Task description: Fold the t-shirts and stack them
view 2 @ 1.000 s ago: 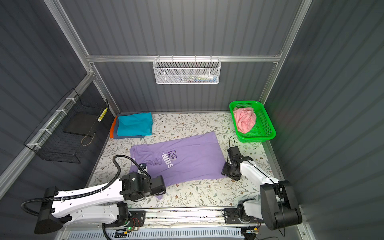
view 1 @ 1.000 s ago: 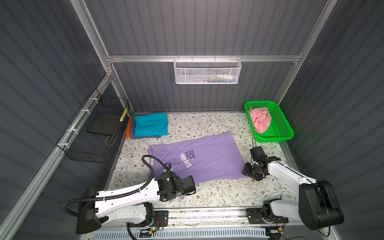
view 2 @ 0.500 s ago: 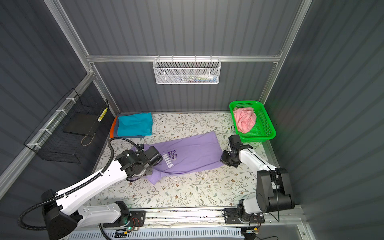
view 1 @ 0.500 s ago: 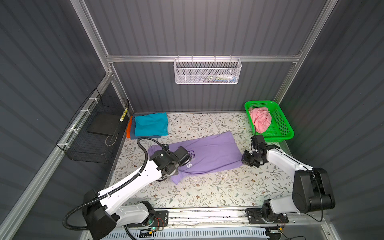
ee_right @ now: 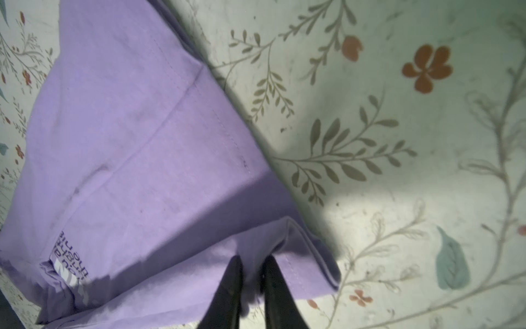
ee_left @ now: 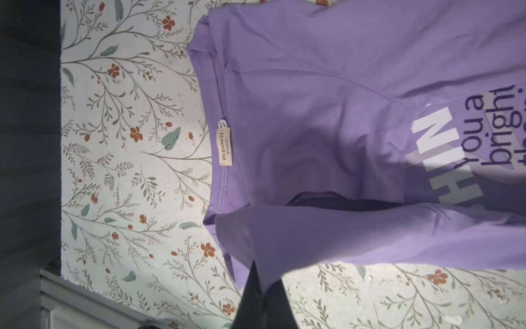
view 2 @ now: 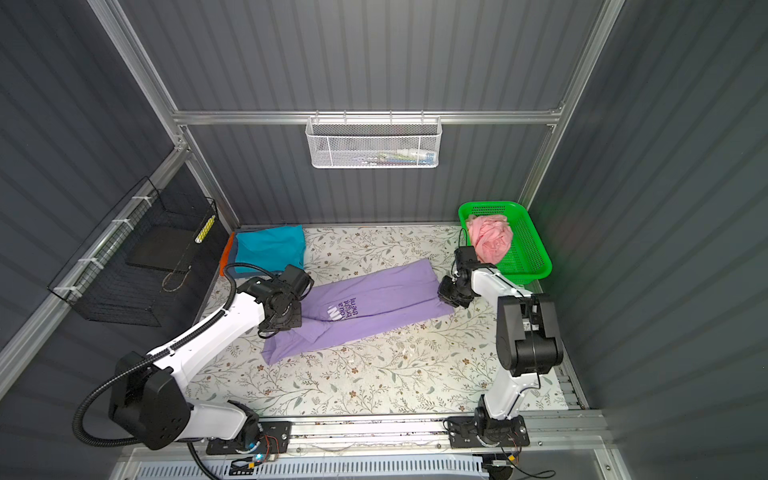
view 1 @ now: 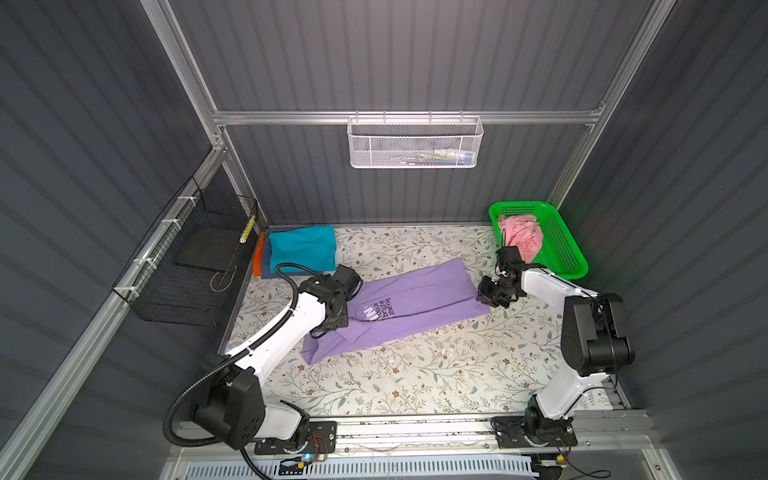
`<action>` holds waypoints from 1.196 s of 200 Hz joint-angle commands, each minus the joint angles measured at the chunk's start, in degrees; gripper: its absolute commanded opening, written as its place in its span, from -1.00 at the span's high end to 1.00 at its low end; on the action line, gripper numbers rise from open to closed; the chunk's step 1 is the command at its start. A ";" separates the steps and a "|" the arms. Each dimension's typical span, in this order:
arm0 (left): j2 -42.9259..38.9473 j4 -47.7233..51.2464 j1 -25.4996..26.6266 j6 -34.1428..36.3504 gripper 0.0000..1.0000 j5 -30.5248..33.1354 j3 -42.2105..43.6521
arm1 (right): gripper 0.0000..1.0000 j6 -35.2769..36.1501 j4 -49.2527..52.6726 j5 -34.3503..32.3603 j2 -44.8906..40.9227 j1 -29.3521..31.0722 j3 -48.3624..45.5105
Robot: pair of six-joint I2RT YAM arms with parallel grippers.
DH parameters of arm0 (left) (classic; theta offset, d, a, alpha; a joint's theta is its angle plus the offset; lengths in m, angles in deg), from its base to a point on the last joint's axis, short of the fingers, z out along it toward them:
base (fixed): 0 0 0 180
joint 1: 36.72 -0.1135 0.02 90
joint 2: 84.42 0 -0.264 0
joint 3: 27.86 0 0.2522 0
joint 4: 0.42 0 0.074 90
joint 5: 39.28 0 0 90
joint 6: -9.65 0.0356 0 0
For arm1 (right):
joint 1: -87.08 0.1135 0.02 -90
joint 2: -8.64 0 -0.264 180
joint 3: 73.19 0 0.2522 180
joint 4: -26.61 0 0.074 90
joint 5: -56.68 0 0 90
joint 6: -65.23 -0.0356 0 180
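Observation:
Next, my left gripper brings the fold outward and down to the cloth [ee_left: 276, 112] beside the collar label and releases the fold, since it stands raised.
The lavender t-shirt [view 1: 415, 303] [view 2: 382, 299] lies in the middle of the floral table, folded lengthwise into a narrow strip with part of its print showing. My left gripper [view 1: 330, 330] [ee_left: 264, 273] is shut on a fold of it near the collar end. At the hem end, my right gripper [view 1: 486, 297] [ee_right: 253, 262] has its fingers a little apart, with loose hem cloth still between them. A teal t-shirt [view 1: 303, 247] tops a folded stack at the back left, over grey-blue [view 1: 266, 272] and orange [view 1: 259, 253] ones. A pink t-shirt [view 1: 521, 235] lies crumpled in the green basket [view 1: 573, 266].
A black wire basket [view 1: 187, 266] hangs on the left wall and a white mesh basket [view 1: 413, 143] on the back wall. The green basket stands just behind my right arm. The arms' base rail [view 1: 415, 428] runs along the table's front edge.
Both grippers carried the shirt's near edge away from the front, folding it into a narrower strip. My left arm swung from the front edge to the collar end. My right gripper's fingers have moved slightly apart.

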 commanded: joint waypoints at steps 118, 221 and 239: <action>27.34 -8.05 -14.44 9.68 -0.12 -5.66 -25.25 | -0.12 6.47 -3.56 -11.35 -12.41 19.09 3.85; 11.82 -6.12 -14.52 6.41 1.00 -7.26 -12.14 | 1.00 8.59 -22.63 9.02 5.32 45.06 7.46; 8.27 -7.15 -14.56 4.50 1.00 -8.33 -5.88 | 1.00 8.48 -21.72 11.55 10.53 47.20 12.12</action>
